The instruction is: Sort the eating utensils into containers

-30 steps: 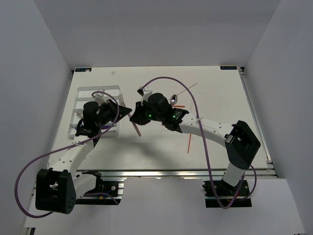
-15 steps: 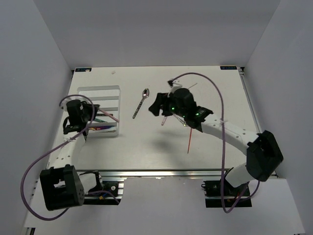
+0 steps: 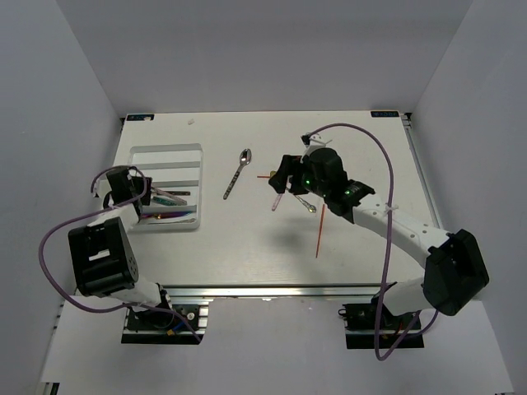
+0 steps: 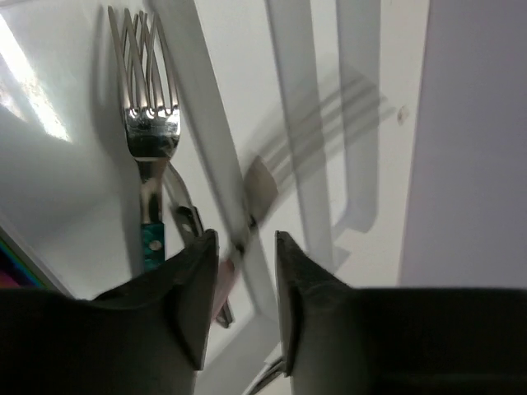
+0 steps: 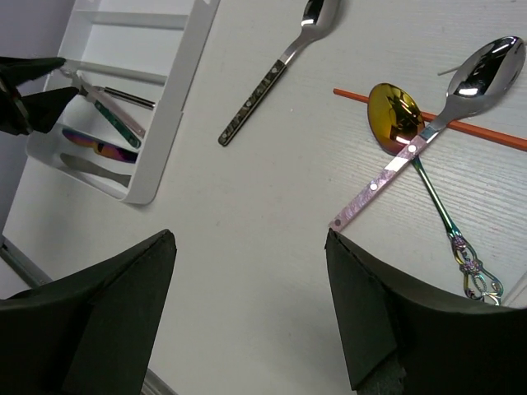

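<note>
The silver spoon lies over the gold-bowled one, so my right gripper will go down next, turn to straddle the silver spoon's pink handle (image 3: 277, 202) (image 5: 365, 196) near the handle's loose end and close there.
The white tray (image 3: 167, 151) lies at the table's left, and my left gripper (image 3: 123, 184) hangs over its left end. Seen from the left wrist, that gripper (image 4: 247, 239) is open; a blurred pink-handled fork (image 4: 257, 183) hangs loose between its jaws, beside a teal-handled fork (image 4: 149, 111) lying in the tray (image 4: 212, 156). My right gripper (image 5: 249, 234) stands wide open and empty above bare table (image 5: 247, 206). Ahead of it lie a dark-handled spoon (image 5: 276, 72), a gold-bowled spoon (image 5: 394, 107), a pink-handled silver spoon (image 5: 486, 67) and a red stick (image 5: 473, 130).
Another red stick (image 3: 320, 231) lies right of centre on the table. In the right wrist view the tray (image 5: 177, 90) holds a teal-handled piece (image 5: 121, 125), an iridescent one (image 5: 99, 146) and a silver one (image 5: 89, 167). White walls enclose the table.
Both arms pulled apart from the centre. The right gripper opened, left the pink-handled fork to the left gripper and moved right. The left gripper swung over the tray and opened, releasing the pink-handled fork.
</note>
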